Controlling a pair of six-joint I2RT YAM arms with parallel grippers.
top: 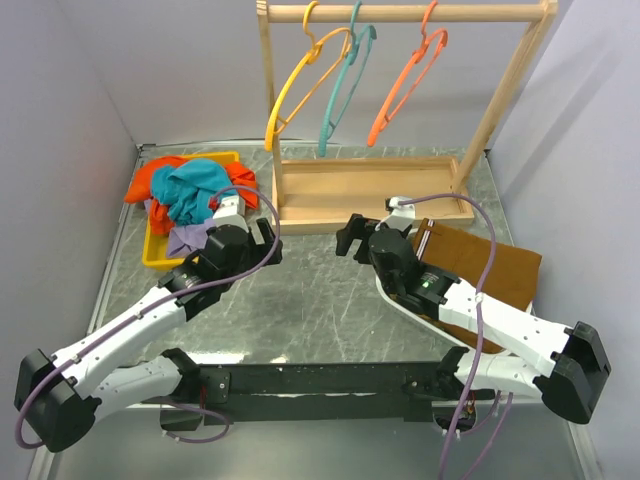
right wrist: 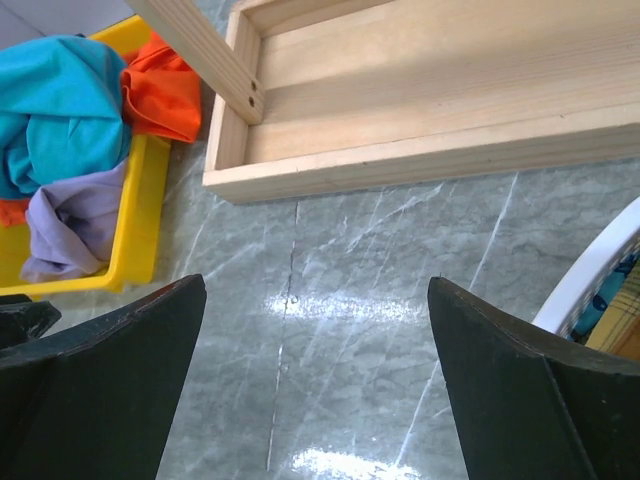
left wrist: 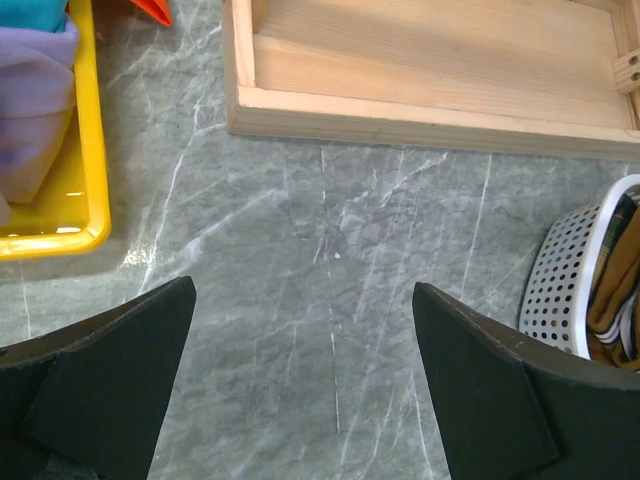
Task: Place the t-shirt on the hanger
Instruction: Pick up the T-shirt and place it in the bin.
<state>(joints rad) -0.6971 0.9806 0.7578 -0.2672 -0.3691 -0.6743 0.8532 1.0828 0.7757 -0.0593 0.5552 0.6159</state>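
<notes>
The teal t-shirt's fold lies uncovered on top of the pile, so the robot's left gripper needs to swing outward and to the left in the top view, then down onto that fold.
The teal t-shirt lies crumpled on top of a pile in the yellow tray at the back left; it also shows in the right wrist view. The yellow hanger hangs at the left of the wooden rail. My left gripper is open and empty over bare table, right of the tray. My right gripper is open and empty over the table just before the rack's base. Both sets of jaws stand wide apart above the marble.
An orange-red garment and a lavender garment share the tray. A teal hanger and an orange hanger hang beside the yellow one. A white basket and a brown cloth lie at the right.
</notes>
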